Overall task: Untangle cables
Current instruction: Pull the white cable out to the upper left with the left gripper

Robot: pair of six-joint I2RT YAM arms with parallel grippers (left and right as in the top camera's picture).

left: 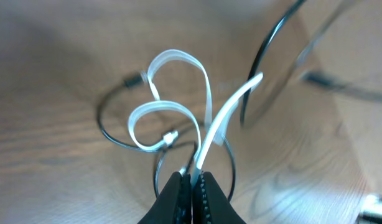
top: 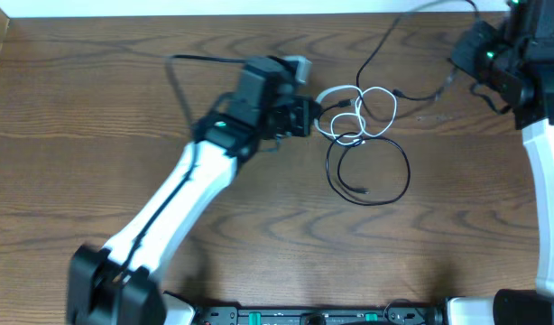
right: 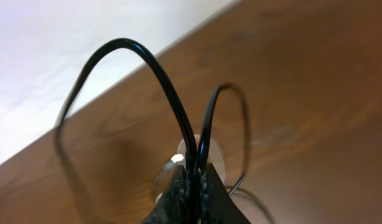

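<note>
My right gripper moves down next, back toward the big black loop, and releases the strands, since that loop lies below it, to its left in the overhead view.
The white cable lies in loops at the table's centre, tangled with a black cable that forms a big loop in front of it. My left gripper is shut on the white cable at the left of the tangle. In the left wrist view the jaws pinch the white cable, with a black loop behind it. A second black cable runs up and right towards my right gripper. The right wrist view shows those jaws shut on two strands of the black cable, lifted off the table.
The wooden table ends at a white strip along the far edge. A thicker black arm cable curves behind the left arm. The arm bases stand at the front edge.
</note>
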